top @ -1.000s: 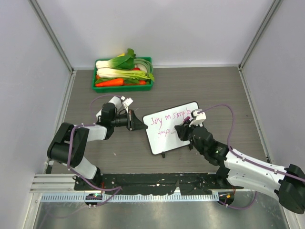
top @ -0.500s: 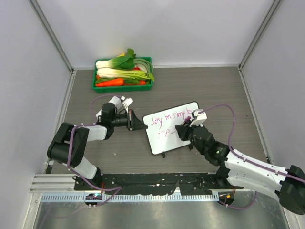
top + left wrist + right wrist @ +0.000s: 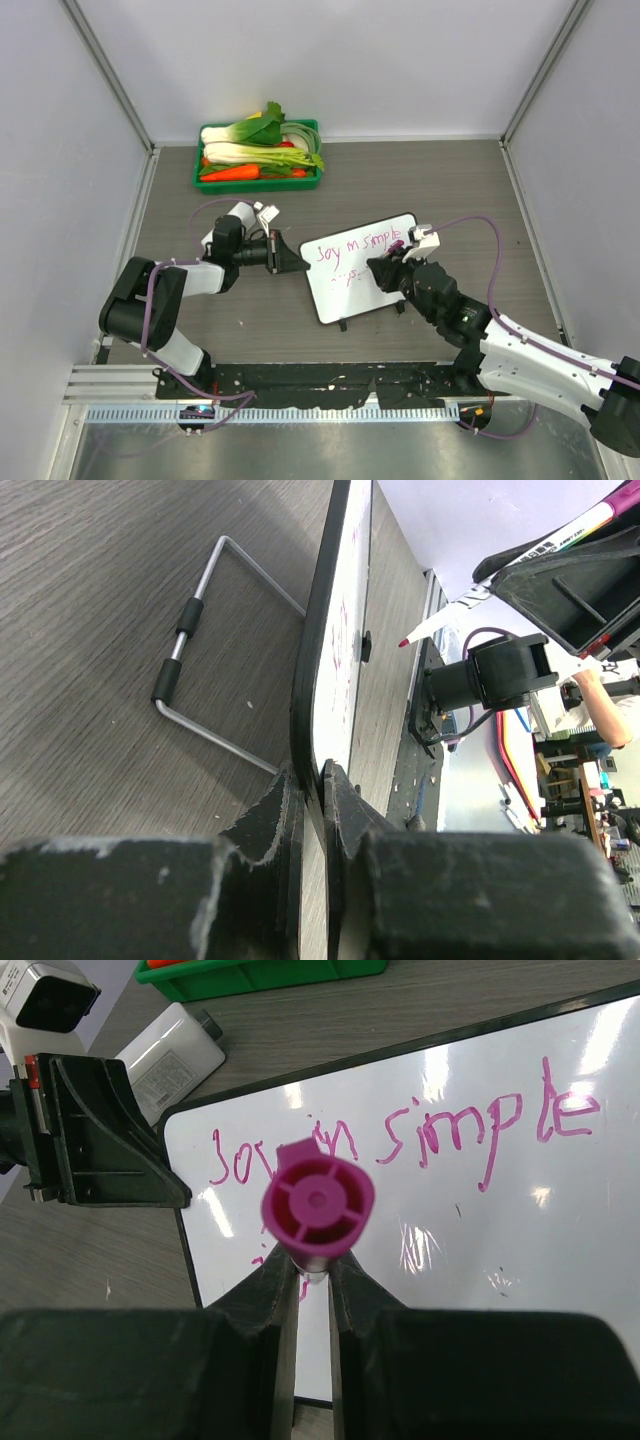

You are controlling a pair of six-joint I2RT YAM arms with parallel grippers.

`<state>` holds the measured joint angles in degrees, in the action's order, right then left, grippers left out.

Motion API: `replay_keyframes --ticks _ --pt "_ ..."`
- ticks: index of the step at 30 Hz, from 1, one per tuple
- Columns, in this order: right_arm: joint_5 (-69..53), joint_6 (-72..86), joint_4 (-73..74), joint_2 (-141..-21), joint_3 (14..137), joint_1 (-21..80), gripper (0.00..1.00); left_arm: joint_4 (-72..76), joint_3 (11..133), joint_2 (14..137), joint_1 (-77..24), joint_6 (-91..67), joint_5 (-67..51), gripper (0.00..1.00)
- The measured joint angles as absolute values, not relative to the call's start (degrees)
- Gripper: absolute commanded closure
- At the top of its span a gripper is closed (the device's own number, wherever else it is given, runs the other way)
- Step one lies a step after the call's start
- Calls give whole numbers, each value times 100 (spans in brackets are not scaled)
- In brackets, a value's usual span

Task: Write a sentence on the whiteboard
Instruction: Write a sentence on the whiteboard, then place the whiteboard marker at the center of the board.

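My right gripper moves back and down past the whiteboard's near edge next and releases the pink marker point(image 3: 318, 1200) on the tabletop, since that wood lies clear.
The whiteboard point(image 3: 372, 285) stands tilted on its wire stand in the middle of the table. My left gripper point(image 3: 298, 262) is shut on its left edge; in the left wrist view the fingers point(image 3: 345, 805) pinch the board's dark rim point(image 3: 318, 650). The sentence point(image 3: 357, 246) reads "Joy in simple" in pink, with a few faint marks point(image 3: 346, 277) on a second line below. My right gripper point(image 3: 386, 270) is shut on a pink marker point(image 3: 318, 1200), held over the board's lower middle. The marker's tip point(image 3: 405, 641) is just off the board face.
A green tray point(image 3: 258, 183) of vegetables sits at the back left. The board's wire stand point(image 3: 190, 630) rests on the wood behind it. Grey enclosure walls close in the table on three sides.
My right gripper and marker have shifted slightly right and away from the second line's marks. The left gripper and the board have not moved.
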<state>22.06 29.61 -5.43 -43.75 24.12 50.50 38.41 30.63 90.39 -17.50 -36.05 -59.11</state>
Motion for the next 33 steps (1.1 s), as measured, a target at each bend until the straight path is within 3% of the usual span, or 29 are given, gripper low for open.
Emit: replay_keyframes --ticks 7,14,19,20,33 --pt "2051 3188 -447 -4372 2412 5050 98 3833 2985 8969 -1769 -3479 -5828 63" --pt "1826 3708 -43 -4156 2412 5050 99 3321 2668 8313 -1815 -3103 -5367 21" --pt "1688 4191 360 -3835 2399 5050 98 3188 2512 7540 -1815 -2956 -4932 8" --pt "1664 4289 416 -3769 2373 5050 99 3186 2493 7454 -1815 -2958 -4882 1" --pt "1500 5664 1894 -2919 1946 5043 99 2851 2364 5776 -1815 -3970 -3820 0"
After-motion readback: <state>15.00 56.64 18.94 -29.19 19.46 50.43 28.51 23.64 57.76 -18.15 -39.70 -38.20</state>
